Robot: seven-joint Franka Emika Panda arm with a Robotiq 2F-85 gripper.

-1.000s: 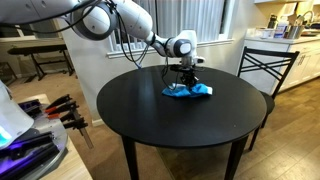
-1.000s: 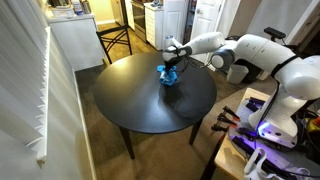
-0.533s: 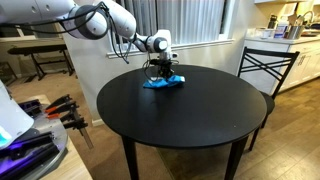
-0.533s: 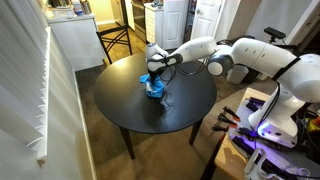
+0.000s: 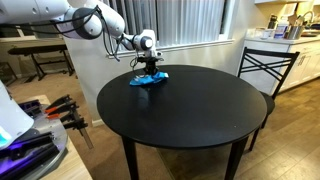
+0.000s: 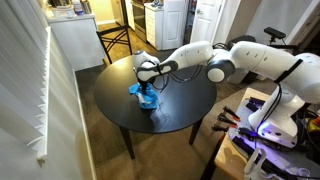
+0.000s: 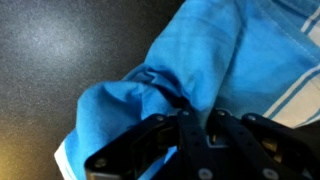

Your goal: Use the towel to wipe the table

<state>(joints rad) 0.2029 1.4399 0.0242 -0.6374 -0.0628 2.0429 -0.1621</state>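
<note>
My gripper sweeps the pinched towel to and fro onto the bare middle of the table next, then releases. That middle lies beside my gripper, inward from the table's far edge.
A blue towel lies bunched on the round black table near its far edge; it also shows in the other exterior view. My gripper stands over the towel, pointing down, and is shut on a fold of it. In the wrist view the blue towel fills most of the frame, with a white stripe at the right, and the black fingers pinch the cloth between them. The towel rests on the table surface.
A black metal chair stands by the table's far right side. A kitchen counter is behind it. Tools with red handles lie on a bench at the left. White window blinds hang beside the table.
My gripper has dragged the towel across the table, from near the middle-right of the far side toward the left edge. The towel stays in the gripper.
</note>
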